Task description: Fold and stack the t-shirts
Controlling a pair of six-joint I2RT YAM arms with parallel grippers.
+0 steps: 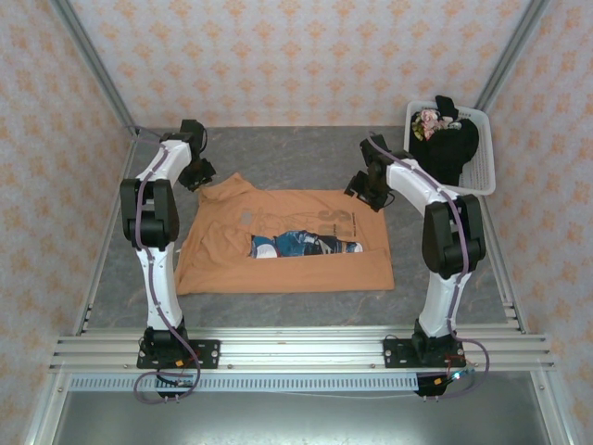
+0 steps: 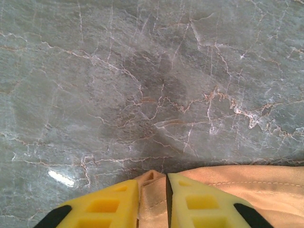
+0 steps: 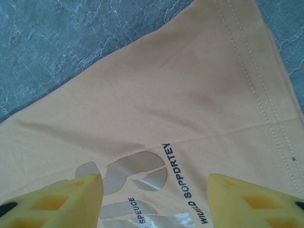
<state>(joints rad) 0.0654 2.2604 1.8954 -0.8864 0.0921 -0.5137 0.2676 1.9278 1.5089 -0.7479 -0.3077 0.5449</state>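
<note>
The far end of the t-shirt's stitched hem [image 3: 236, 15] lies below and outward of my open fingers, so my right gripper moves outward and down onto it next.
The orange-tan t-shirt [image 1: 287, 264] lies partly folded on the table, its near side folded over part of the blue-and-white print and its grey lettering facing up. My left gripper [image 1: 199, 176] is at the shirt's far left corner. In the left wrist view its yellow fingers [image 2: 153, 190] pinch a fold of the orange fabric [image 2: 247, 187] at the cloth's edge. My right gripper [image 1: 363, 193] hovers over the far right part of the shirt, and its jaws [image 3: 154, 190] stand wide apart above the grey lettering [image 3: 137, 173] with nothing between them. The black t-shirt [image 1: 447, 148] lies crumpled in the basket.
The white slatted basket [image 1: 487, 176] stands at the back right corner against the wall. Grey marble tabletop [image 2: 142, 71] stretches beyond the shirt's far edge. Patterned walls and metal frame posts close in three sides.
</note>
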